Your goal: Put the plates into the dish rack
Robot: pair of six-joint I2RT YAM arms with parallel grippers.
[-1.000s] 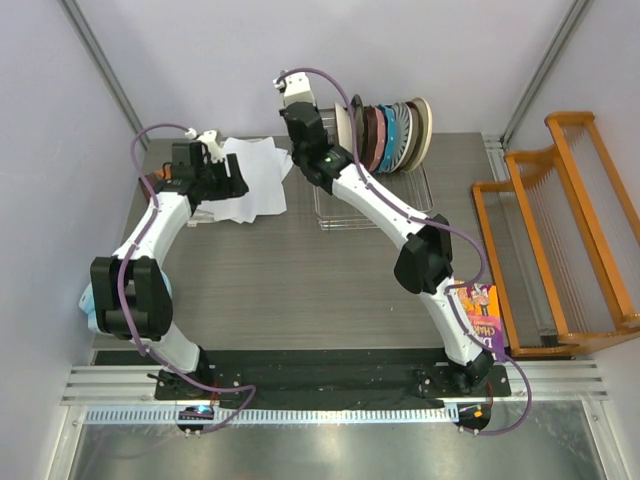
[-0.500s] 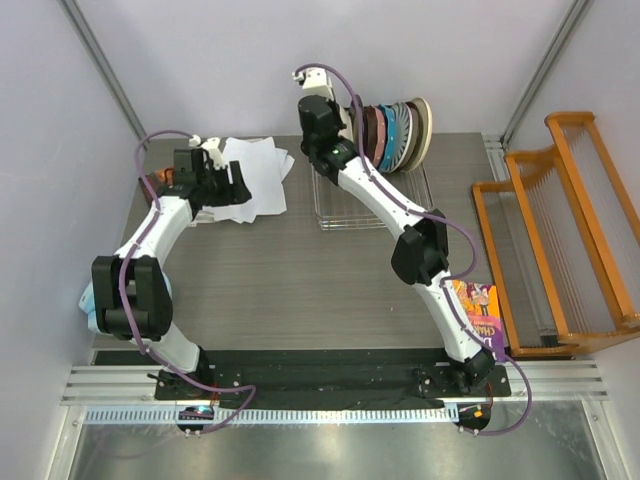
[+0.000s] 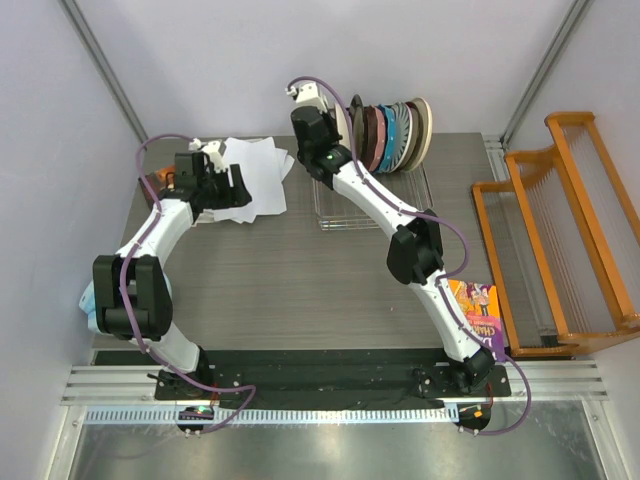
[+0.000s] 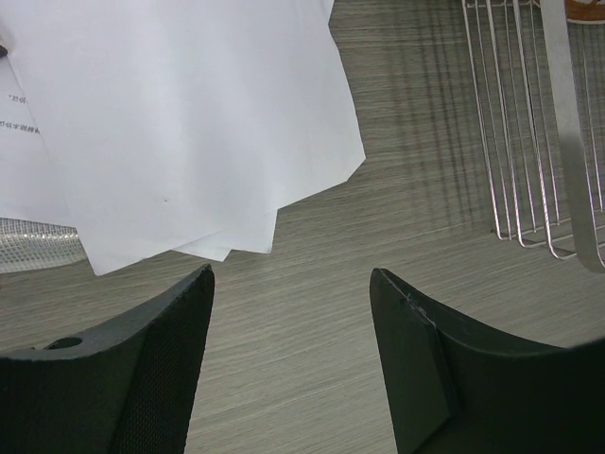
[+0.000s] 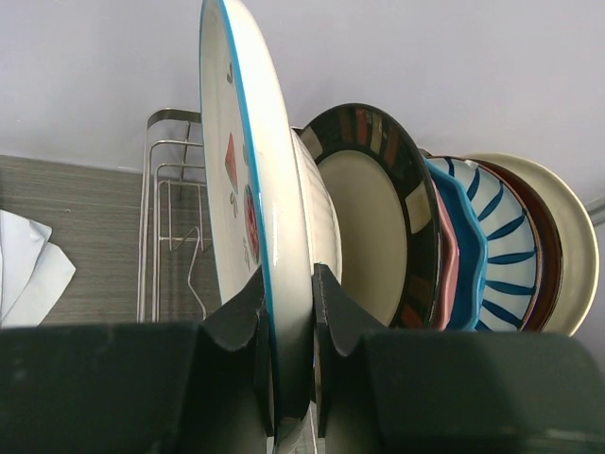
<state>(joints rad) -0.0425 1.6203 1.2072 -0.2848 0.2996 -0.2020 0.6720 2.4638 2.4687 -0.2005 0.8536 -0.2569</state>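
Observation:
The robot's right gripper has the white plate already upright like its neighbours, so it should next lower the plate among the rack's bare end wires below and release the plate's rim.
My right gripper is shut on the lower edge of a white plate with a blue rim and red marks, holding it upright at the left end of the plate row. Beside it stand a dark-rimmed plate with a beige centre, a pink plate, a blue-and-white one and others in the silver wire dish rack. The held plate shows edge-on in the top view. My left gripper is open and empty, low over the table next to white sheets of paper.
The rack's near half has bare tines. An orange wooden slatted rack stands at the right. A colourful booklet lies by the right arm's base. A pale blue object sits at the left edge.
My right wrist swung right toward the plate row with the held plate, then eased slightly back left. The left arm has barely moved.

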